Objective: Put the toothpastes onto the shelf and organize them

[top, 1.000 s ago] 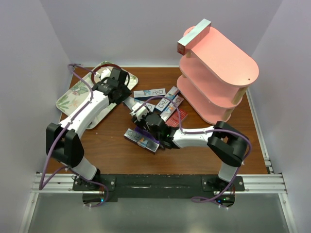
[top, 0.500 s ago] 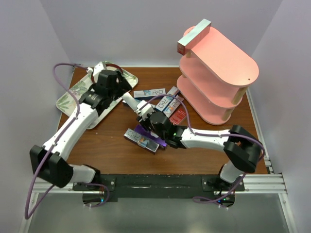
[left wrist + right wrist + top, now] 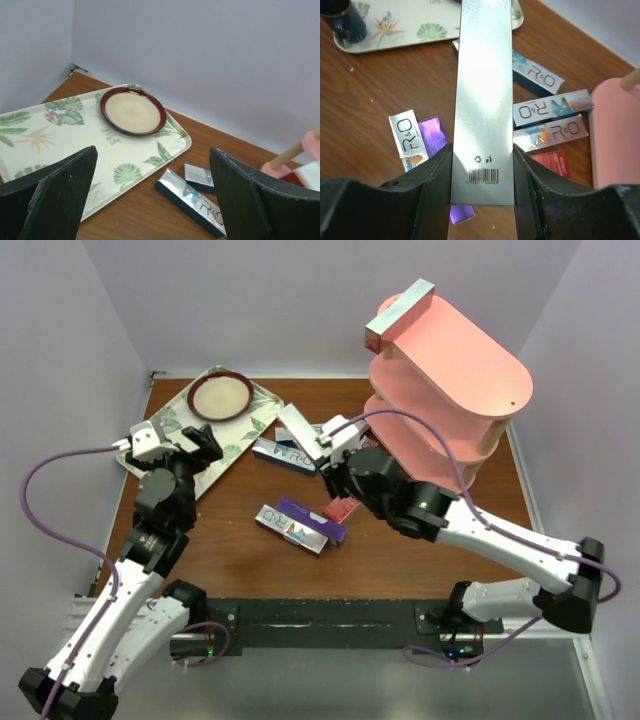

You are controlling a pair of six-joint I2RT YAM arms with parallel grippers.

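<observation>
My right gripper swings outward next to release the silver box beside the other one, since the shelf's top board [image 3: 436, 345] lies outward and to the gripper's right in the top view.
My right gripper [image 3: 325, 448] [image 3: 482, 185] is shut on a long silver toothpaste box [image 3: 298, 427] [image 3: 484, 95], held above the table left of the pink three-tier shelf [image 3: 450, 390] [image 3: 615, 130]. Another silver box [image 3: 400, 313] lies on the shelf's top board. Loose toothpastes lie below: several blue-silver ones, a purple one [image 3: 314, 519] [image 3: 434, 136] and a red one [image 3: 343, 509] [image 3: 552, 164]. My left gripper [image 3: 203, 442] [image 3: 152, 200] is open and empty over the tray's near edge.
A leaf-patterned tray [image 3: 235, 435] [image 3: 50, 135] lies at the back left with a red-rimmed plate [image 3: 220, 396] [image 3: 132, 110] on it. Grey walls close in the table on three sides. Purple cables loop off both arms.
My left arm has drawn back from the boxes to the tray's left side and its gripper has opened. My right gripper has risen from the pile with the silver box, toward the shelf.
</observation>
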